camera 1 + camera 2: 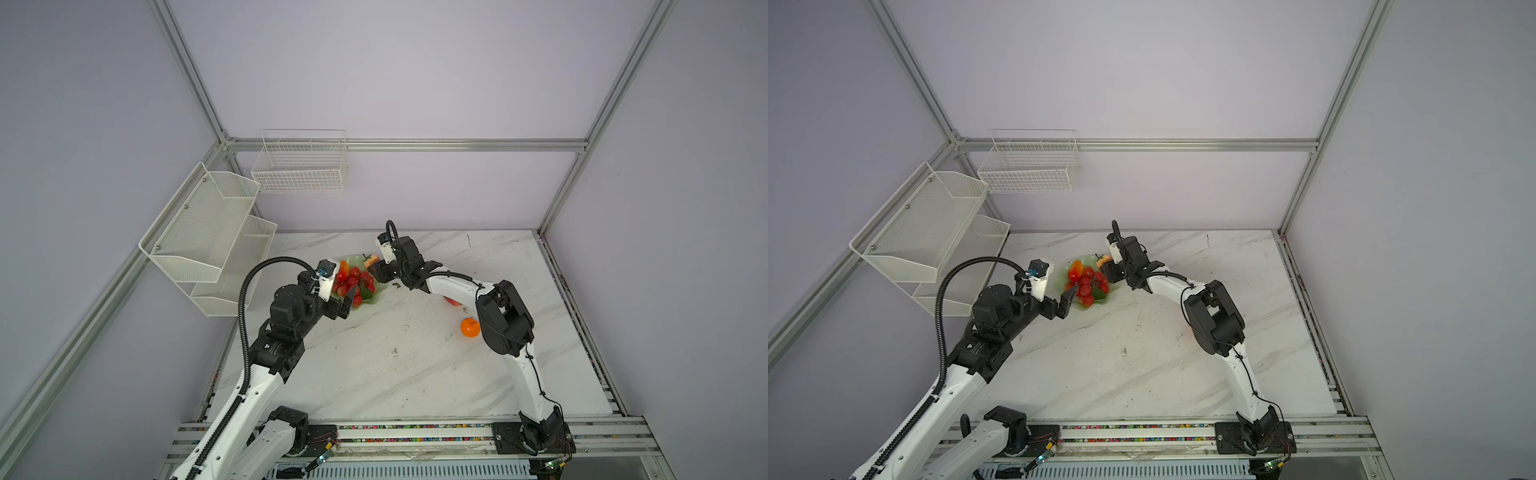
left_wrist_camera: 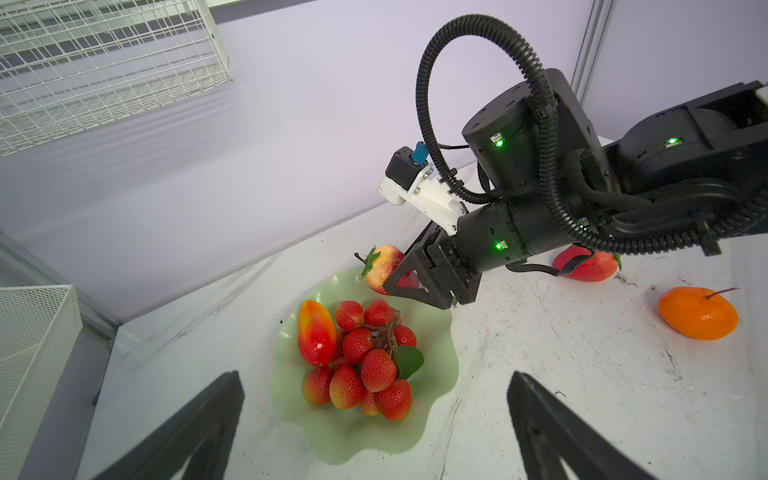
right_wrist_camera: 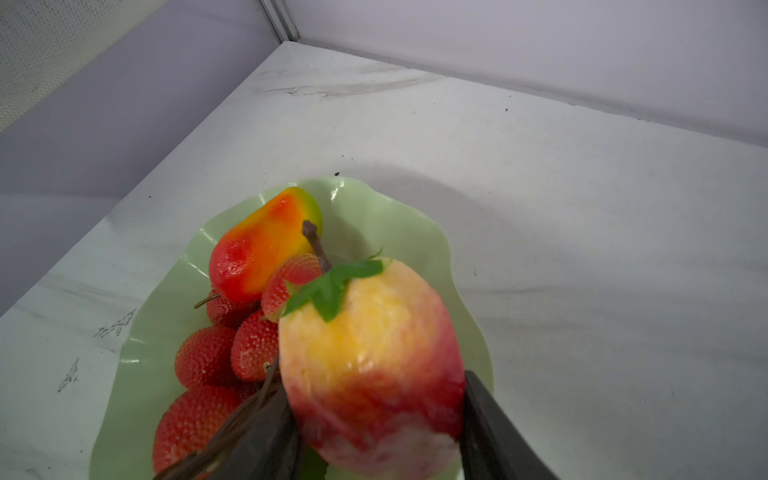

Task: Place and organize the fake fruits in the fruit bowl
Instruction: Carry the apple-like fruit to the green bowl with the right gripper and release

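Observation:
The right gripper will next move down gently toward the mango and let go of the red-and-yellow apple-like fruit, because the bowl's bare far part is below the gripper.
The pale green fruit bowl stands at the back of the marble table. In it lie a red-yellow mango and a bunch of red berries with a green leaf. My right gripper is shut on a red-and-yellow apple-like fruit with a green cap, held over the bowl's far rim. My left gripper stands open at the bowl's near side, holding nothing. A mandarin and a red fruit with a green cap lie on the table by the right arm.
A white wire basket hangs on the back wall and a white mesh shelf on the left wall, close behind the left arm. The right arm's elbow hangs over the mandarin and the loose red fruit.

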Tool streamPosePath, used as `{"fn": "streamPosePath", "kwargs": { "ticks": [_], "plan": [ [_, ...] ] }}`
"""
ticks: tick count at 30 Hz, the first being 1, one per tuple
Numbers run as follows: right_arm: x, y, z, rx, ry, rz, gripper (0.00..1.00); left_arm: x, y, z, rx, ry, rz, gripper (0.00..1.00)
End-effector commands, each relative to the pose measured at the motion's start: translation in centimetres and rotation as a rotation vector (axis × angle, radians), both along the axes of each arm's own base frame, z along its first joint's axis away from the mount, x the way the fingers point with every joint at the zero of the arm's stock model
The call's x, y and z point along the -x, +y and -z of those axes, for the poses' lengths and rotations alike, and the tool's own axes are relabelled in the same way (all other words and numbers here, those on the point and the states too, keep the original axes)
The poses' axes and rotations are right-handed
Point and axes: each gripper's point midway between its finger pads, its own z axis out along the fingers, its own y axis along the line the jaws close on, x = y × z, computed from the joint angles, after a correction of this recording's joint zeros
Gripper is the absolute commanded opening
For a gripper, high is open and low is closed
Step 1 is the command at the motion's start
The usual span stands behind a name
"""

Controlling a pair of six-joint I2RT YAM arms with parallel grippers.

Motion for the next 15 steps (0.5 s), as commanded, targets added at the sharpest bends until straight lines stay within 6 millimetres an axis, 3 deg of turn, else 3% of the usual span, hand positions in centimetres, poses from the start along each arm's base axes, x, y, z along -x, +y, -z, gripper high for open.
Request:
{"fn": "streamPosePath", "kwargs": {
  "ticks": [1,15],
  "plan": [
    [-0.3,0.9,-1.1,-0.016,-0.025,0.007,0.50,-0.1,0.1,0.4,0.044,0.002,0.001,1.00],
    [-0.7,2.2,1.3,0.021,0.006,-0.005,0.56,0.3,0.2,0.3,0.054,-0.003,0.006,1.00]
  ]
}}
